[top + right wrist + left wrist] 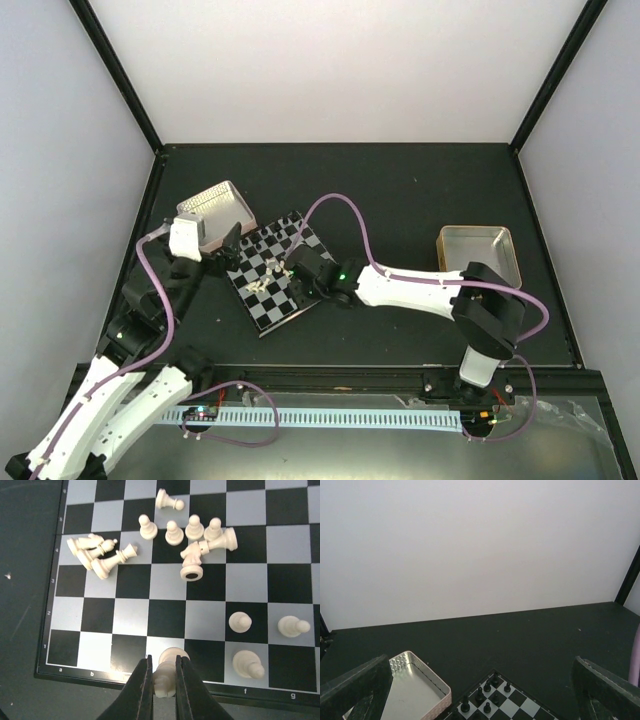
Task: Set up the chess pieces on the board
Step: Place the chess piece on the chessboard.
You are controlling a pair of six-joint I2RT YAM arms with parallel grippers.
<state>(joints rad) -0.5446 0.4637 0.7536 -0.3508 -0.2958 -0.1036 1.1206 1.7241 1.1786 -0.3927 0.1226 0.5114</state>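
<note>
An empty dark nearest-row square is below my right gripper, to its right in the wrist view, so I should move over there, lower the piece and let it go.
The board lies tilted at the table's middle left, also in the right wrist view. My right gripper is shut on a cream-white chess piece, its base over a light square in the nearest row. Several cream-white pieces lie tumbled in a heap and another group lies at the left; three stand at the right. Black pieces stand at the board's far corner. My left gripper is open, its fingers wide apart above the board's far edge.
A ribbed metal tray sits by the board's upper left, also in the left wrist view. A second metal tray stands at the right, near the right arm's elbow. White walls enclose the black table.
</note>
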